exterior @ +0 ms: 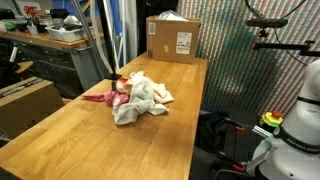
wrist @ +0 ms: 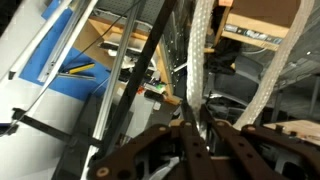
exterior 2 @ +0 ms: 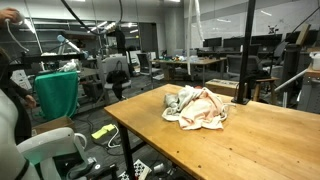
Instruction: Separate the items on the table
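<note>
Next, my gripper swings away from the heap, over the tabletop before the cardboard box, and releases the rope, since that open spot is bare of items.
In the wrist view my gripper (wrist: 195, 112) is shut on the thin white rope (wrist: 203, 40), which runs straight on past the fingertips. A second strand (wrist: 284, 62) curves away to the right. In an exterior view the rope (exterior 2: 196, 45) hangs from above the frame and ends in mid-air, short of the heap of items (exterior 2: 200, 107) on the wooden table (exterior 2: 270, 140). The gripper itself is out of both exterior views. The heap holds a white towel (exterior: 142, 98), a pink cloth (exterior: 99, 97) and a red toy (exterior: 121, 85), all touching.
A brown cardboard box (exterior: 172, 38) with a white label stands at the far end of the table. A cluttered grey workbench (exterior: 45, 45) lies beyond one long edge. A person in a dark top and lab benches stand off the table.
</note>
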`<state>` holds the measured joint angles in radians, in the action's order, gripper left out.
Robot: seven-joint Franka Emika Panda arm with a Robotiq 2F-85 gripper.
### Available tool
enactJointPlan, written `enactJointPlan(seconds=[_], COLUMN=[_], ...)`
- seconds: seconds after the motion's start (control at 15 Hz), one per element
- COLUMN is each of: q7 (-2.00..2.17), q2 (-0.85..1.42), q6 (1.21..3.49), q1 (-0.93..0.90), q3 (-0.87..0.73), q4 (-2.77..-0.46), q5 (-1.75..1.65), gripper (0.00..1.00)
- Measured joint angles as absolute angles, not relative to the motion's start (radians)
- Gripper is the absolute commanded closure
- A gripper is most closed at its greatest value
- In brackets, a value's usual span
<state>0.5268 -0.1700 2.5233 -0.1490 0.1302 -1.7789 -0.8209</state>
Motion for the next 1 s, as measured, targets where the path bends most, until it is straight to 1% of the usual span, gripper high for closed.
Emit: enactJointPlan(seconds=[0.47, 0.73, 1.0], q7=[0.676, 0.726, 0.743], q2=[-0.214, -0.214, -0.213], q6=[2.408, 2.372, 2.340], q1=[-0.050, 0.006, 0.052], q3=[0.145, 0.129, 0.081], q4=[-1.624, -1.602, -1.607], q5=[-0.821, -0.820, -0.800], gripper=[0.95, 0.95, 0.95])
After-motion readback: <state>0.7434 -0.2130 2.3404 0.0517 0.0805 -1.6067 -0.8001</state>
